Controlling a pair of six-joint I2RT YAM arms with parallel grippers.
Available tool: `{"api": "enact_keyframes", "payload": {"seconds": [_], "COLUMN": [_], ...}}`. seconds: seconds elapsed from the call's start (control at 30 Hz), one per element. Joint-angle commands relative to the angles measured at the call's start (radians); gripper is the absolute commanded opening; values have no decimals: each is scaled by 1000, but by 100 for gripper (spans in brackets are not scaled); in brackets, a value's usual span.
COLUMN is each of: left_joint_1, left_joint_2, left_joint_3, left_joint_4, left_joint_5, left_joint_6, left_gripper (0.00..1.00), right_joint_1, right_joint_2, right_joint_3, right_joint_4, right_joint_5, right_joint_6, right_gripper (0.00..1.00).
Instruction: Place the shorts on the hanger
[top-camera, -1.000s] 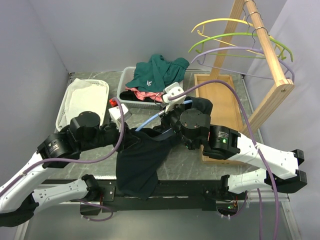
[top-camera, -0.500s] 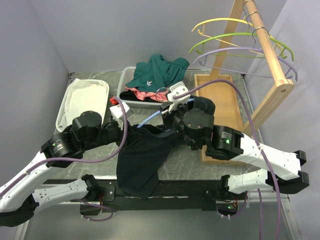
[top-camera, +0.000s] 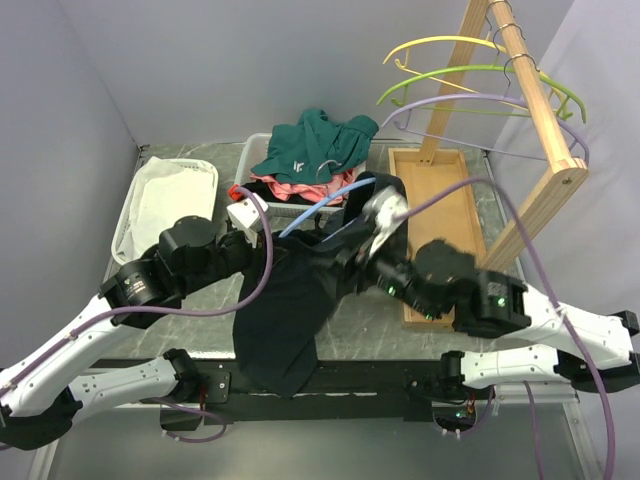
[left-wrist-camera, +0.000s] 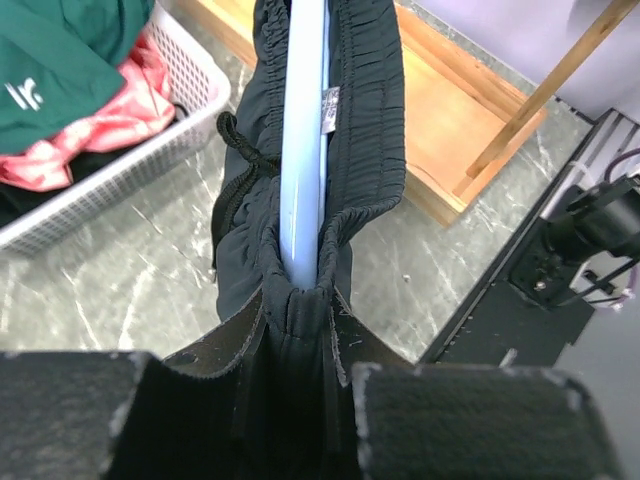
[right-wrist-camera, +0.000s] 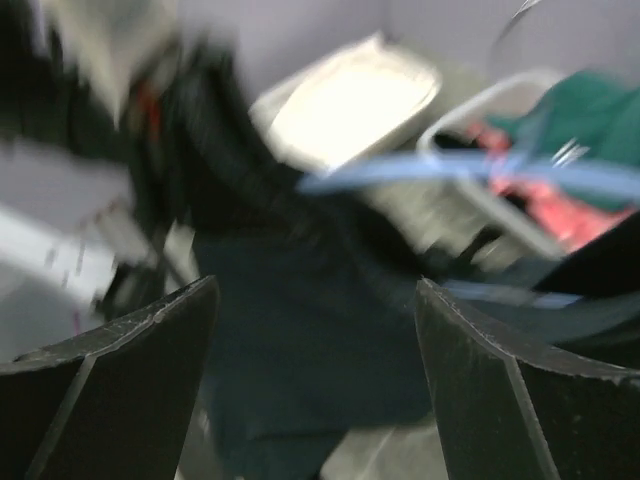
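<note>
My left gripper should move the light-blue hanger up and to the right in the top view to the rack's near end (top-camera: 550, 130), which is empty past the lavender hanger, and let go of it there.
The black shorts (top-camera: 285, 310) hang over the light-blue hanger (top-camera: 325, 205) above the middle of the table, and one leg droops past the front edge. In the left wrist view the hanger (left-wrist-camera: 303, 150) runs inside the gathered waistband of the shorts (left-wrist-camera: 365, 120). My left gripper (left-wrist-camera: 300, 350) is shut on the hanger's near end, with waistband fabric pinched around it. My right gripper (top-camera: 385, 212) is open beside the hanger's far end, holding nothing. Its view is blurred: its fingers (right-wrist-camera: 150, 380) stand wide apart, with the shorts (right-wrist-camera: 300, 330) and hanger (right-wrist-camera: 450, 170) beyond.
A grey basket (top-camera: 245, 165) at the back holds a teal garment (top-camera: 315, 145) and a pink one (top-camera: 290, 188). A white bin (top-camera: 165, 200) sits at the back left. At the right are a wooden tray (top-camera: 440, 200) and a wooden rack (top-camera: 540, 110) with yellow, green and lavender hangers.
My right gripper has opened and let go of the shorts, pulling back toward the front of the table. The left gripper has moved the hanger toward the back, whose far end now points to the back right.
</note>
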Motion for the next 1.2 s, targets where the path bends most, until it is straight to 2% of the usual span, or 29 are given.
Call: {"api": "enact_keyframes", "payload": {"seconds": [0.0,0.13,0.33,0.7,0.97,1.17], "left_joint_1": [0,0,2,2,2,2], "left_joint_2": [8,53,120,316,566,726], "left_joint_3": [87,141,263,529,824,986], "left_joint_4": [168,174,151,160,125,146], "left_joint_5": [0,95,188,259,305,354], "left_joint_6": [92,135,199,248,295,295], "left_gripper": [1,1,1,1,1,1], "right_joint_1": [122,225,340,346,346,344], "right_joint_2": [0,14,133,393,465,483], "right_joint_3": [-163,-359,-475,-532,-556,-596], "right_joint_4": [45,168,340,533,573,593], "right_joint_5": [-60,-23,41,-26,-1,14], "right_joint_6": [105,169,226,254,274,281], "right_gripper": [86,87,87,87,87,87]}}
